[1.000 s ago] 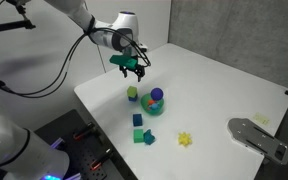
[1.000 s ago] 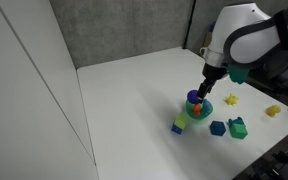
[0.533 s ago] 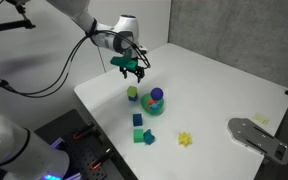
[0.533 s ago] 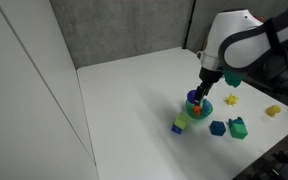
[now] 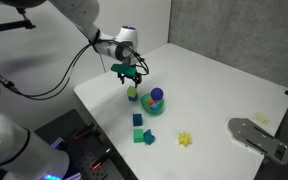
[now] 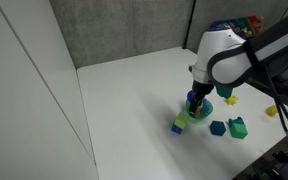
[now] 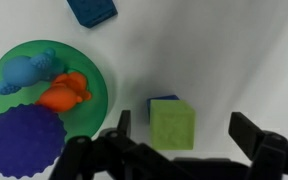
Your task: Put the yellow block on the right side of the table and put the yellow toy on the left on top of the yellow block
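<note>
The yellow block (image 5: 132, 92) (image 7: 172, 124) is below on the blue cube, between my open fingers, so I need to lower my gripper around the yellow block's opposite sides and close it.
The yellow block (image 7: 172, 124) is a plain yellow-green cube sitting on top of a blue cube (image 7: 162, 99), next to a green bowl; both exterior views show it (image 5: 132, 92) (image 6: 181, 120). My gripper (image 7: 184, 128) is open, with one finger on each side of the block and a gap to each. In both exterior views the gripper (image 5: 131, 74) (image 6: 194, 100) hangs just above the block. The spiky yellow toy (image 5: 184, 139) (image 6: 231, 99) lies alone on the white table (image 5: 224, 90), well away from the gripper.
The green bowl (image 7: 98, 80) (image 5: 154, 108) holds a purple spiky ball (image 7: 24, 142), a blue toy and an orange toy. A blue cube (image 5: 137, 119) and teal blocks (image 5: 140, 135) lie nearby. A grey device (image 5: 259, 138) sits at the table edge.
The gripper has come down closer over the yellow block. The objects on the table have not moved.
</note>
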